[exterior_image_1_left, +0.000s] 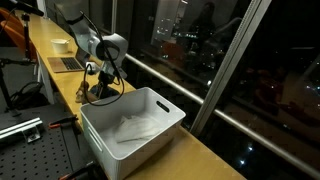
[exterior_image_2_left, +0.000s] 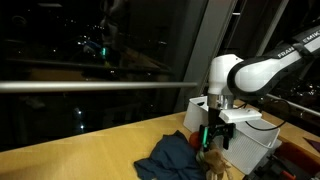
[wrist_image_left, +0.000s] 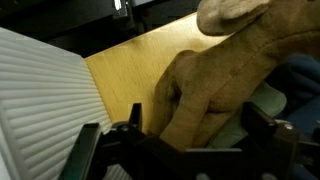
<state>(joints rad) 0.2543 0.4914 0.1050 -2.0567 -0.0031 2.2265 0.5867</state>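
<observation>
My gripper's open fingers already stand on both sides of the tan plush toy's fold below, so next I will lower my gripper slightly onto it and close.
A tan plush toy (wrist_image_left: 215, 80) lies on the wooden table (wrist_image_left: 125, 60), partly on a dark blue cloth (exterior_image_2_left: 172, 158). My gripper (wrist_image_left: 198, 125) hangs straight over the toy, open, with one finger on each side of it. Whether the pads touch the plush cannot be told. In both exterior views the gripper (exterior_image_1_left: 103, 84) (exterior_image_2_left: 212, 138) points down just beside the white plastic bin (exterior_image_1_left: 160, 108) (exterior_image_2_left: 255, 140). The toy (exterior_image_2_left: 214, 162) shows as a brown lump under the fingers. The bin's ribbed wall (wrist_image_left: 40, 100) fills the left of the wrist view.
A white cloth (exterior_image_1_left: 135, 130) lies inside the bin. Farther along the table stand a laptop (exterior_image_1_left: 68, 64) and a white bowl-like object (exterior_image_1_left: 61, 44). A window with a metal rail (exterior_image_2_left: 90, 85) runs along the table's far side. A perforated metal board (exterior_image_1_left: 30, 150) sits beside the table.
</observation>
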